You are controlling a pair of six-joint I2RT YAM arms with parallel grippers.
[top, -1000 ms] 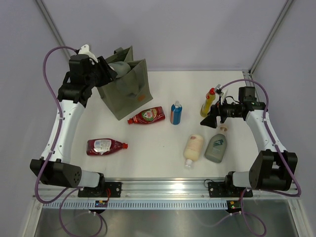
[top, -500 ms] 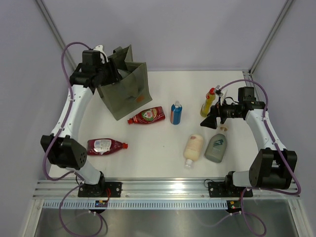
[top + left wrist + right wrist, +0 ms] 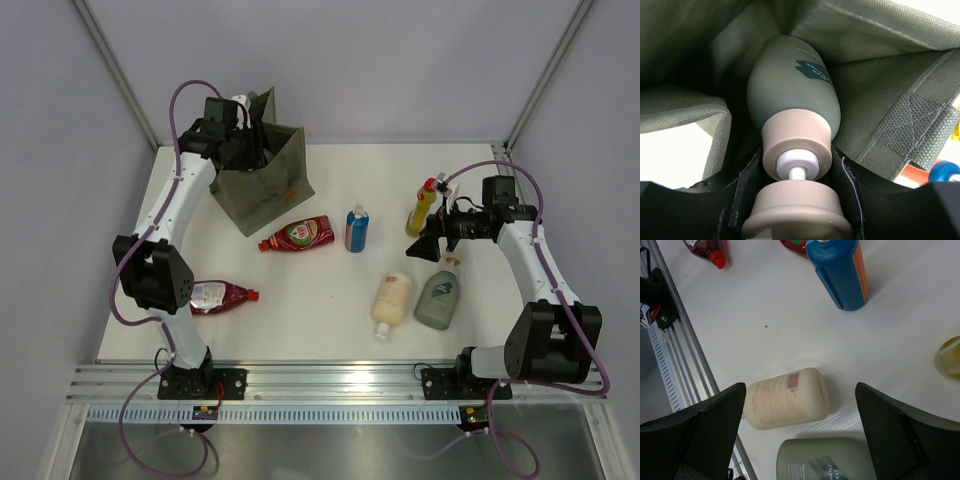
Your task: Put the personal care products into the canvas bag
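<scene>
My right gripper will next go left in the top view, then down around the top of the blue white-capped bottle, as it stands upright.
The olive canvas bag (image 3: 268,188) stands at the back left. My left gripper (image 3: 243,140) reaches into its mouth, shut on a grey-green pump bottle (image 3: 792,95) by its beige collar, with the bag's fabric (image 3: 865,75) all around it. My right gripper (image 3: 426,243) hovers open over the table, above a lying cream bottle (image 3: 787,399) and a second grey-green bottle (image 3: 825,460). On the table are two dark red bottles (image 3: 298,235) (image 3: 215,296), a blue white-capped bottle (image 3: 356,228), a yellow red-capped bottle (image 3: 421,207), the cream bottle (image 3: 392,300) and the grey-green bottle (image 3: 438,297).
A metal rail (image 3: 330,380) runs along the near table edge. Frame posts (image 3: 545,75) stand at the back corners. The bag's strap handle (image 3: 912,125) hangs at the right of the left wrist view.
My left arm has swung right over the bag and brought the pump bottle down into its mouth. The right arm and the bottles on the table have not moved.
</scene>
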